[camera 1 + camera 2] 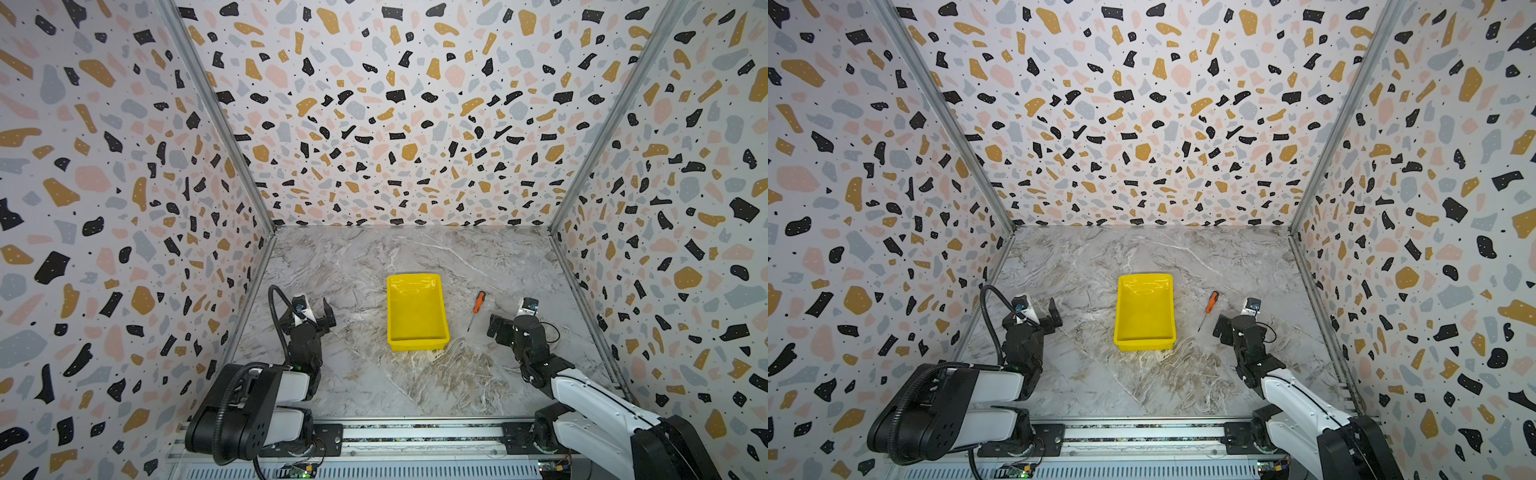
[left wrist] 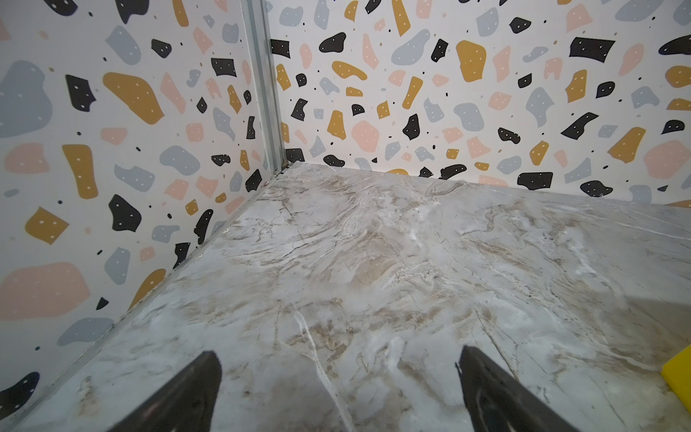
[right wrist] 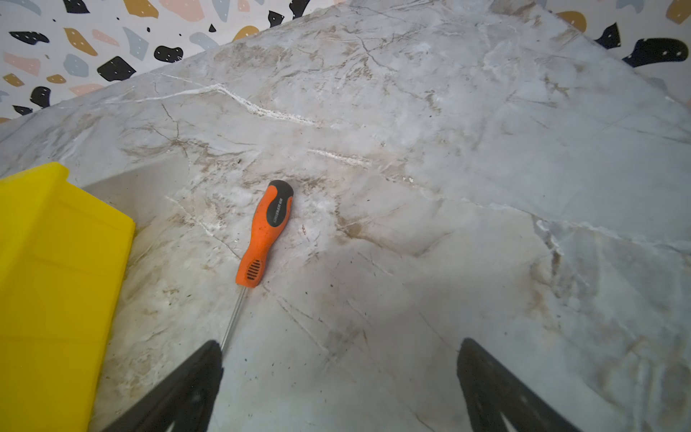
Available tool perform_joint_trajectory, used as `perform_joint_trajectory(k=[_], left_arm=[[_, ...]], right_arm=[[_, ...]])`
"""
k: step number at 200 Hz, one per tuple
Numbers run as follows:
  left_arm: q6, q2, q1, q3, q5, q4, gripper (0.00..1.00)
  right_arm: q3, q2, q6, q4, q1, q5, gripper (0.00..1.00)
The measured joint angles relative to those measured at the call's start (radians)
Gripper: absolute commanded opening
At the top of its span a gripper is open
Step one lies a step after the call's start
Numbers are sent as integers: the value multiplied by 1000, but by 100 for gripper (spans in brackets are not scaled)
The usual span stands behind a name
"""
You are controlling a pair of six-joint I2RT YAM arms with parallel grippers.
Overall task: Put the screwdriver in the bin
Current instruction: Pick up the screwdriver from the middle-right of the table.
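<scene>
My right gripper reaches outward next, lowers its open fingers astride the screwdriver's handle and closes. The handle lies outward, below it and toward the bin.
The screwdriver, with an orange and black handle, lies flat on the marble table just right of the bin, its thin shaft pointing toward the front. The bin is a yellow tray mid-table with nothing in it; one side wall and a corner show in the wrist views. My right gripper hovers open just right of the shaft tip, holding nothing; one finger hides the tip in the right wrist view. My left gripper stands open and empty, left of the bin.
Terrazzo-patterned walls close the table on the left, back and right. A metal rail carrying both arm bases runs along the front edge. A black cable loops over the left arm.
</scene>
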Motion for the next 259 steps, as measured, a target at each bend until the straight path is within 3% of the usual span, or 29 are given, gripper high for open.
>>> perform_joint_trajectory(k=[56,112,124,158,190,259], left_arm=[[0,0,0,0,0,0,100],[0,0,-1,0,2,-2,100],[0,0,-1,0,3,-3,100],[0,0,-1,0,3,-6,100],[0,0,-1,0,3,-6,100],[0,0,-1,0,3,-6,100]], right_arm=[[38,45,-10,-6,26,-39,100],[486,370,19,-209,22,-80,98],[597,457,27,-268,12,-93,95],[806,693,61,-402,-61,-198,74],[828,792,83,-483,-103,-251,70],[834,816,93,-521,-92,-274,60]])
